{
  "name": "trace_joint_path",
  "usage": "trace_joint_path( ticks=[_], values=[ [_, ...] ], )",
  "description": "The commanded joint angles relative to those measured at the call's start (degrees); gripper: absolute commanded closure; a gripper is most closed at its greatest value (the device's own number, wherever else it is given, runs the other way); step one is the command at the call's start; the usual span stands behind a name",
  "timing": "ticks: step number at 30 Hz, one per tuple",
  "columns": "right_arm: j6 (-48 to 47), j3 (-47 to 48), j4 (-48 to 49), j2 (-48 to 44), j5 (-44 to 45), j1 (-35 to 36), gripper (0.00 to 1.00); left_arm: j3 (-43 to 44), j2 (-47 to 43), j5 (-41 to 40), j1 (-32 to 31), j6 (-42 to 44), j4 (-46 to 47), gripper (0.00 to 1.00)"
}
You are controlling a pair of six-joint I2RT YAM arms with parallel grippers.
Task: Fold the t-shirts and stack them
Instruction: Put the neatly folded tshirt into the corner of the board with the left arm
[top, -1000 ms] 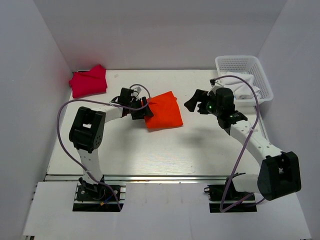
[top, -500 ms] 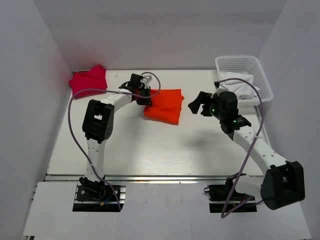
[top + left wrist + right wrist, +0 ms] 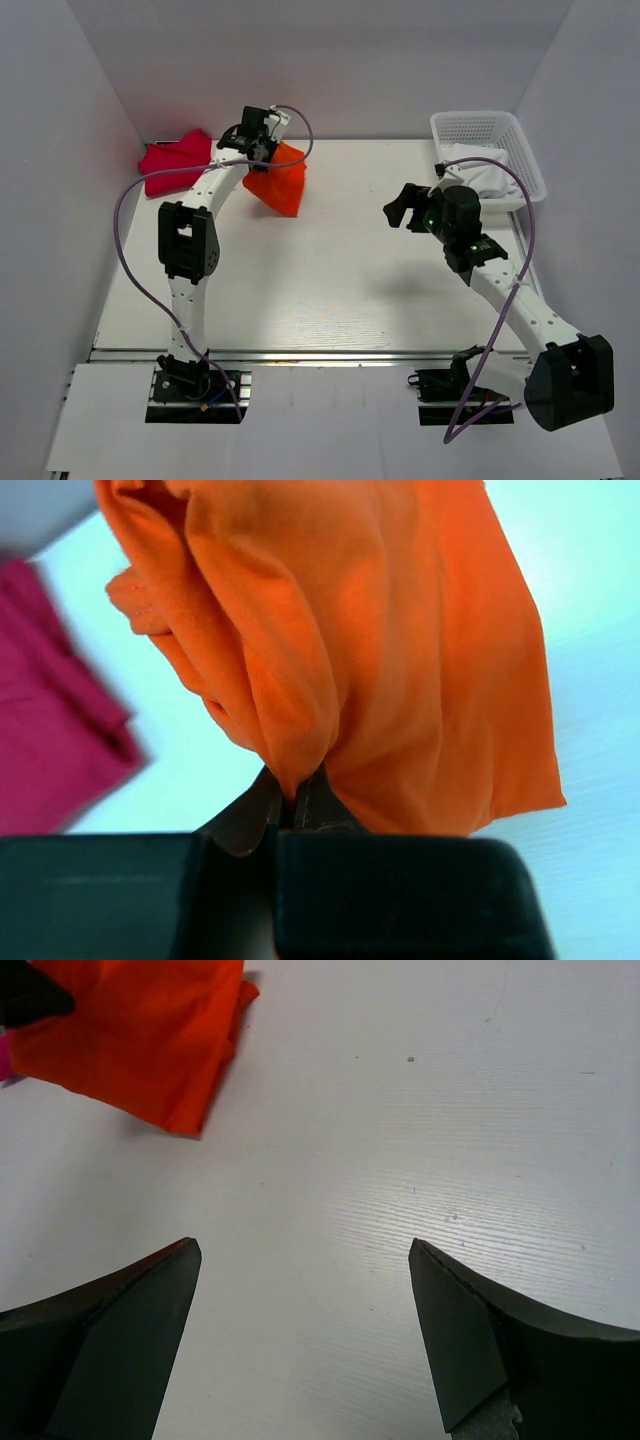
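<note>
The crimson-pink t-shirt already lies folded. I next need to move my left gripper left in the top view over it and release the orange t-shirt.
The folded orange t-shirt hangs off the table at the back left, pinched at one edge by my left gripper. In the left wrist view the orange t-shirt droops from the shut left gripper, and the crimson-pink t-shirt lies below to the left. That crimson-pink t-shirt sits folded in the far left corner of the table. My right gripper hovers open over the table's right half; the right wrist view shows bare table between its fingertips, right gripper, with the orange t-shirt far off.
A white mesh basket holding white cloth stands at the back right. White walls close in the table on three sides. A metal rail runs along the near edge.
My left gripper shut on the orange t-shirt's edge, lifted it and carried it back-left toward the crimson-pink one. The right gripper stayed open and drifted slightly right.
</note>
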Motion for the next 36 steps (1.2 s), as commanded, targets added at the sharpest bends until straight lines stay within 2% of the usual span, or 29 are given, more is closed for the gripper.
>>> trace_joint_path(
  ticks=[1, 8, 20, 26, 31, 35, 36],
  values=[
    [-1.21, 1.95, 0.85, 0.57, 1.34, -0.04, 0.1, 6.64, -4.71, -5.32, 3.34, 7.51, -0.64, 1.0],
    [-1.13, 4.14, -0.02, 2.59, 0.29, -0.22, 0.1, 11.67, -2.96, -3.48, 9.67, 11.47, 0.76, 1.0],
    [0.98, 10.2, -1.52, 7.78, -6.83, -0.04, 0.1, 19.31, 1.0, 3.81, 21.44, 8.94, 2.52, 1.0],
    [1.07, 12.67, -1.52, 10.5, -8.5, 0.04, 0.1, 16.08, 2.94, 10.49, 26.55, 6.03, 6.72, 1.0],
    [0.63, 15.39, -3.8, 12.96, -8.41, 0.04, 0.1, 18.7, 9.08, 11.03, 28.93, 3.75, 6.65, 1.0],
    [0.98, 17.58, -3.63, 14.72, -8.94, 0.13, 0.1, 19.76, 11.1, 7.09, 30.94, 1.38, 7.79, 1.0],
    [0.98, 17.94, -3.8, 15.77, -9.46, -0.04, 0.1, 19.76, 11.11, 5.94, 30.95, 0.59, 8.93, 0.83]
  ],
)
